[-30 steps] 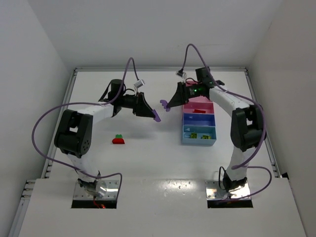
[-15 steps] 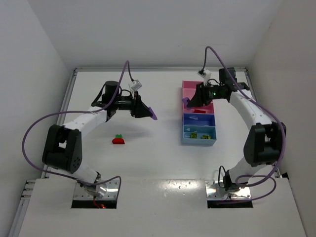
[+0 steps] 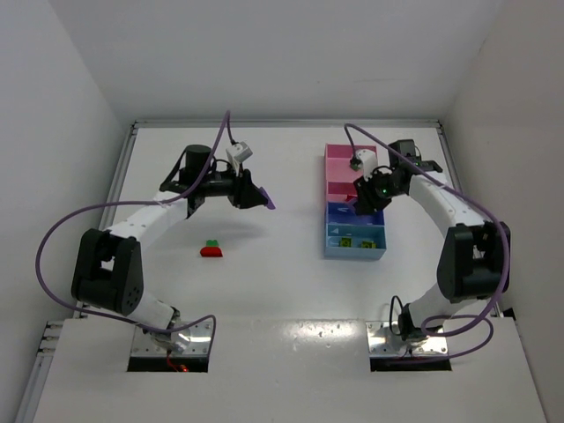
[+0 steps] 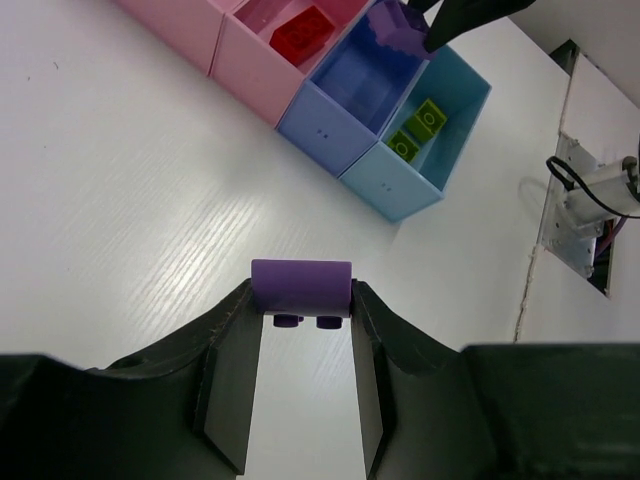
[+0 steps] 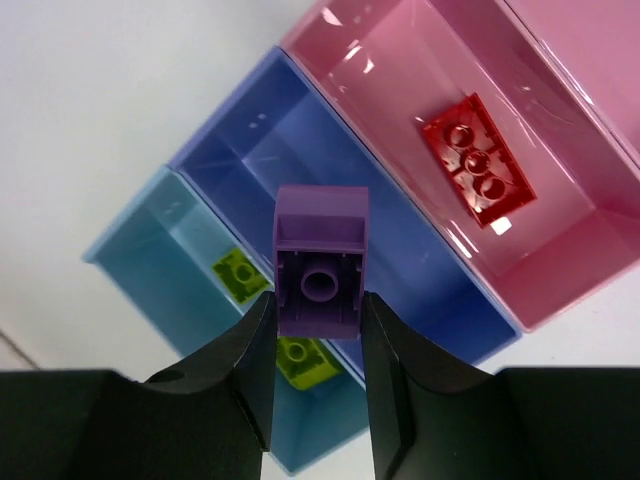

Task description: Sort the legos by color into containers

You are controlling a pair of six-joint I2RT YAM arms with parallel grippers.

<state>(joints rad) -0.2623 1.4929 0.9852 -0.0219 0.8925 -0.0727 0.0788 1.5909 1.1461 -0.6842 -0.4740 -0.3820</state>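
My right gripper lowers the purple lego into the tray's dark blue section below next and releases it, since that section stands empty while its neighbors hold other colors.
My left gripper (image 4: 301, 305) is shut on a purple lego (image 4: 301, 287) and holds it above the bare table, left of the tray; it also shows in the top view (image 3: 264, 199). My right gripper (image 5: 318, 315) is shut on another purple lego (image 5: 320, 262) above the dark blue compartment (image 5: 300, 160) of the tray (image 3: 328, 246). A red lego (image 5: 477, 174) lies in the smaller pink compartment. Two yellow-green legos (image 5: 242, 277) lie in the light blue compartment. A joined red and green lego (image 3: 211, 249) sits on the table at the left.
The tray's large pink compartment (image 3: 338, 159) is at the far end. White walls stand close on both sides and at the back. Purple cables loop from both arms.
My right gripper has carried its purple lego rightward from beside the tray to over the dark blue compartment. My left gripper has shifted slightly left and back, still holding its lego.
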